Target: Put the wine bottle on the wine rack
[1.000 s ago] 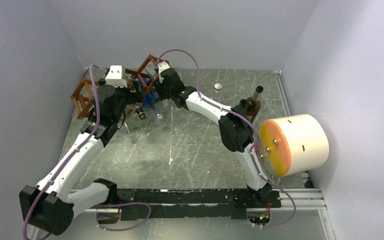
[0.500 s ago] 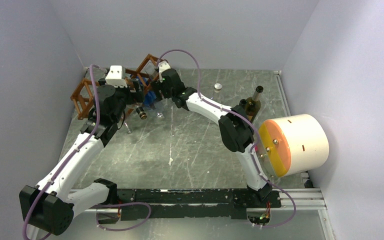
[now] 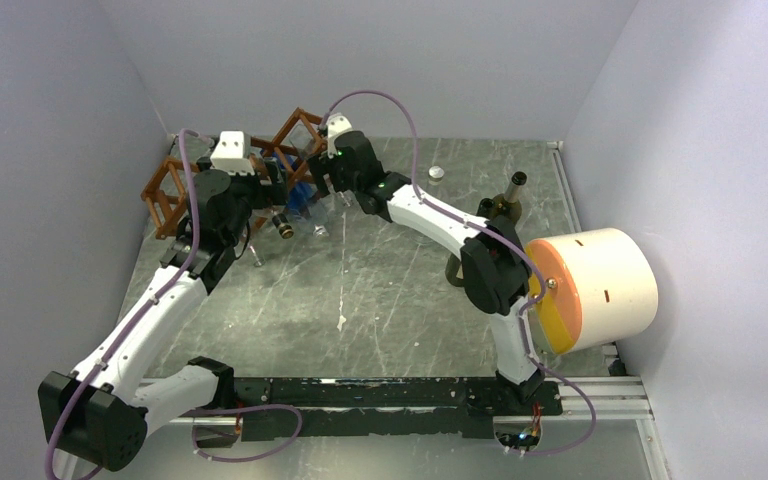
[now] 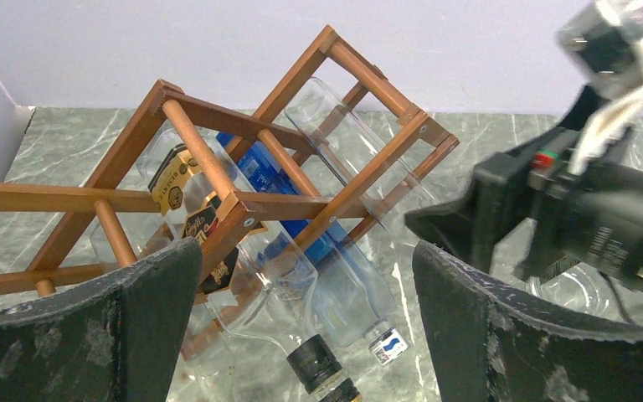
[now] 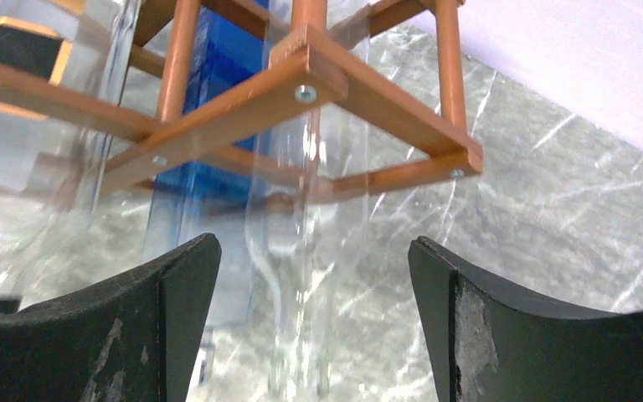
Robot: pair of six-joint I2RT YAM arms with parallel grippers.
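Observation:
The nearer dark bottle is still off the rack (image 3: 172, 192). My right gripper needs to swing across to the right in the top view next, onto that bottle's neck.
The reddish-brown wine rack (image 3: 172, 192) stands at the far left and fills the left wrist view (image 4: 243, 134). Four bottles lie in its cells: one with a black-and-gold label (image 4: 184, 180) and a black cap, a blue one (image 4: 301, 218), and two clear ones. My left gripper (image 4: 306, 327) is open and empty, just in front of the bottle necks. My right gripper (image 5: 314, 327) is open, with the neck of the rack's rightmost clear bottle (image 5: 301, 276) between its fingers and untouched. A dark wine bottle (image 3: 510, 200) stands upright at the right, partly behind my right arm.
A large white cylinder with an orange face (image 3: 590, 290) lies at the right edge. A clear bottle with a small round cap (image 3: 436, 172) stands on the far table. My two grippers (image 3: 272, 188) (image 3: 332, 190) are close together at the rack. Walls close in on three sides.
My right gripper has drawn back to the right from the rack, and its elbow has swung right in front of the upright bottle. The left arm has not moved.

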